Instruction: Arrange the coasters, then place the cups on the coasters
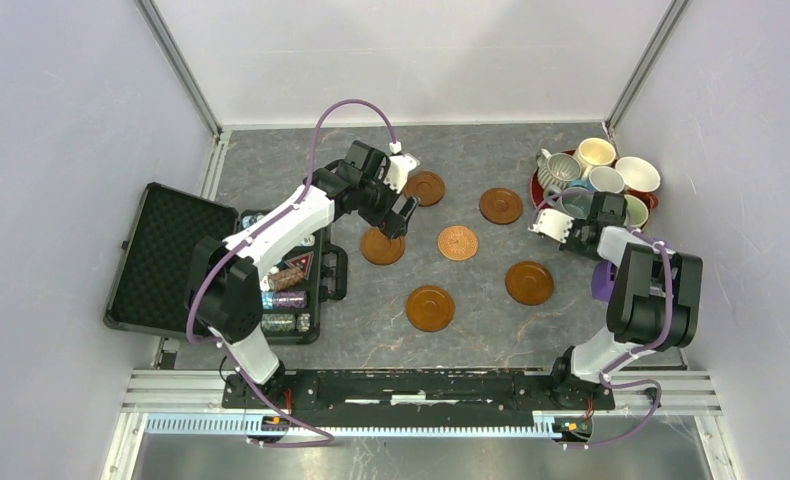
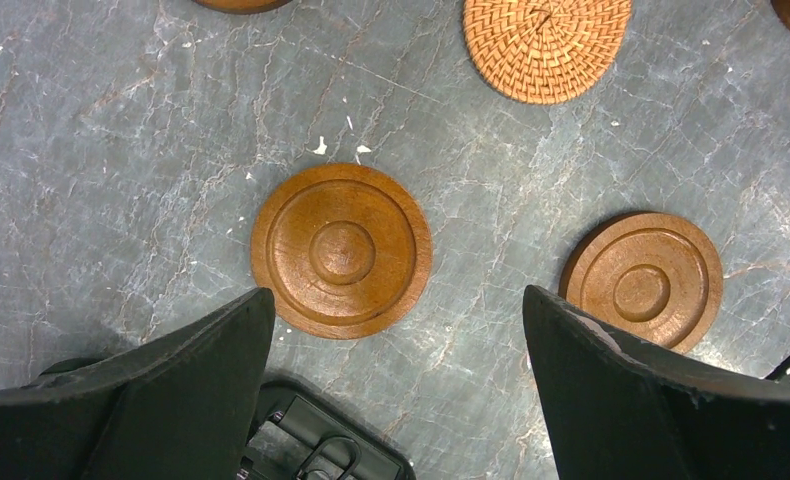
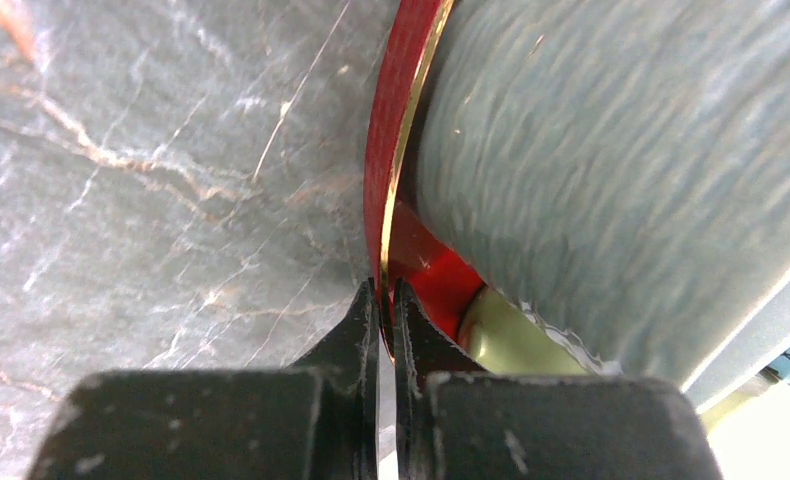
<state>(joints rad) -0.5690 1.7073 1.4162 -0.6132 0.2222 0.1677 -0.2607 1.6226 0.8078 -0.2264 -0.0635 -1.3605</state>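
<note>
My right gripper should next drag the tray's rim back toward the purple box (image 1: 602,282) and let go of it there, because that box is back from the gripper.
Six coasters lie spread on the grey marbled table: five glossy brown ones (image 1: 430,308) (image 1: 529,283) (image 1: 500,205) (image 1: 424,187) (image 1: 382,245) and a woven copper one (image 1: 457,242). My left gripper (image 1: 403,192) hovers open between the two left coasters, holding nothing. In the left wrist view a brown coaster (image 2: 341,250) sits just ahead of the open gripper (image 2: 396,300). The cups (image 1: 595,153) (image 1: 556,168) (image 1: 637,174) stand crowded on the dark red tray (image 1: 535,188) at the back right. My right gripper (image 3: 386,290) is shut on the tray's rim (image 3: 381,180), beside a grey-blue cup (image 3: 611,170).
An open black foam-lined case (image 1: 166,255) lies at the left, with poker chips (image 1: 286,298) in its tray half. Its corner (image 2: 321,445) shows below my left fingers. White walls enclose the table on three sides.
</note>
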